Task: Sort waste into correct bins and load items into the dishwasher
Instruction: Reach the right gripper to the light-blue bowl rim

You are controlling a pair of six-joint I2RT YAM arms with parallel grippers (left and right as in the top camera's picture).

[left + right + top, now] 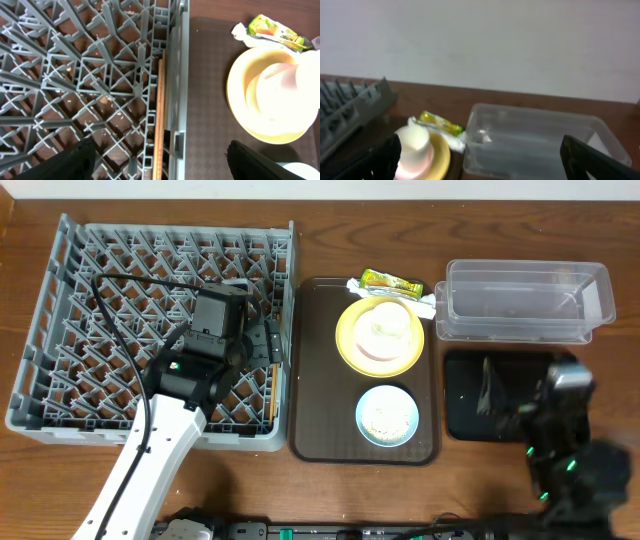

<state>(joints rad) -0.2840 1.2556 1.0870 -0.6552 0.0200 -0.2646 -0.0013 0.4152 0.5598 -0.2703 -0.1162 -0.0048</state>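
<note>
My right gripper swings from the black bin next, tips downward and lowers to the blue bowl's rack-side rim (360, 417), since the tray is bare beside it.
The grey dishwasher rack (60, 330) stands at the left. My left gripper (262, 343) is open and empty above the rack's right wall (176, 75). A wooden chopstick (159, 115) lies in the rack along that wall, between the fingers (162, 162). A brown tray (315, 380) holds a yellow plate (350, 350) with a pale pink cup (385, 328) on it, a small blue bowl (387, 417) with crumbs, a yellow-green wrapper (390, 281) and a white napkin (425, 305). My right gripper (505, 400) is open and empty over a black bin (465, 405).
A clear plastic bin (525, 302) stands at the back right; it also shows in the right wrist view (540, 135) between the open fingers (485, 160), beside the cup (415, 142) and the wrapper (440, 123). A cable runs over the rack (110, 310).
</note>
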